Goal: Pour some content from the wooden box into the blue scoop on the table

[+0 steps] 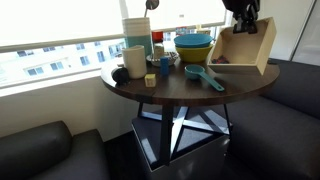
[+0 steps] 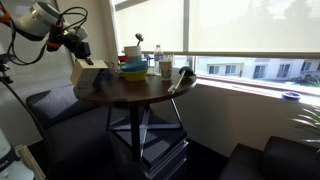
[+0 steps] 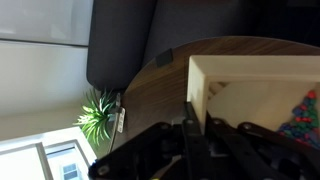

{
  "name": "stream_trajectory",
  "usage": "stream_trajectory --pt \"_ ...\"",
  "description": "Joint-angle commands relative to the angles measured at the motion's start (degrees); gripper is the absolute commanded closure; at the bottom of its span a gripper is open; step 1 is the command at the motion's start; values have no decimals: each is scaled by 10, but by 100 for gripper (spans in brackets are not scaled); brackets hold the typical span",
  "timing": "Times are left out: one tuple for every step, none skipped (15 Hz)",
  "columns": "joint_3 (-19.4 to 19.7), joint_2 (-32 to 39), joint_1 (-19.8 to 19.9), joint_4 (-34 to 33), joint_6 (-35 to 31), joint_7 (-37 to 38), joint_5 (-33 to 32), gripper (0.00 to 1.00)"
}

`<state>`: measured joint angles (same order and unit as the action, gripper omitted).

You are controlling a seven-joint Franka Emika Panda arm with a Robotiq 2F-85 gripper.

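Observation:
The gripper swings downward next, tilting the wooden box (image 1: 245,47) level onto the table beneath it, and releases the box's upper side, because the box stands tilted up on its edge.
The pale wooden box (image 1: 245,47) is tilted up on the table (image 1: 190,85), its open side facing the blue scoop (image 1: 203,76). My gripper (image 1: 242,22) is shut on the box's upper wall; in the wrist view the fingers (image 3: 196,128) pinch that thin wall (image 3: 199,85), with colourful pieces (image 3: 303,118) inside at the right edge. The teal scoop lies on the tabletop in front of the box, handle toward the table's front. In an exterior view the box (image 2: 92,72) sits at the table's left edge under my gripper (image 2: 82,50).
Stacked blue-and-yellow bowls (image 1: 193,47) stand behind the scoop. A white mug (image 1: 135,61), a tall container (image 1: 137,33), small blocks (image 1: 165,66) and a black item (image 1: 120,73) fill the table's left part. Dark sofas (image 1: 285,90) surround the table. A window runs behind.

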<state>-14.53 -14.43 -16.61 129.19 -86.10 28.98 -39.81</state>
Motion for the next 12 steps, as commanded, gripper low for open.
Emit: stream_trajectory --pt "6 -62 20 47 -42 36 37 99" --pt "8 -73 24 58 -52 46 44 99" --pt "11 -84 29 68 -63 56 53 99" --pt "14 -94 33 78 -76 66 64 99" --pt "18 -104 39 90 -91 78 75 99" --pt "22 -116 43 102 -111 87 87 99" --pt "28 -126 48 116 -133 95 103 99" --pt "32 -134 54 127 -152 101 115 99" --pt "34 -142 62 141 -167 107 124 99" --pt "37 -151 68 151 -184 110 132 99" --pt "38 -160 75 159 -193 111 136 99" --pt "40 -168 82 166 -200 111 143 99"
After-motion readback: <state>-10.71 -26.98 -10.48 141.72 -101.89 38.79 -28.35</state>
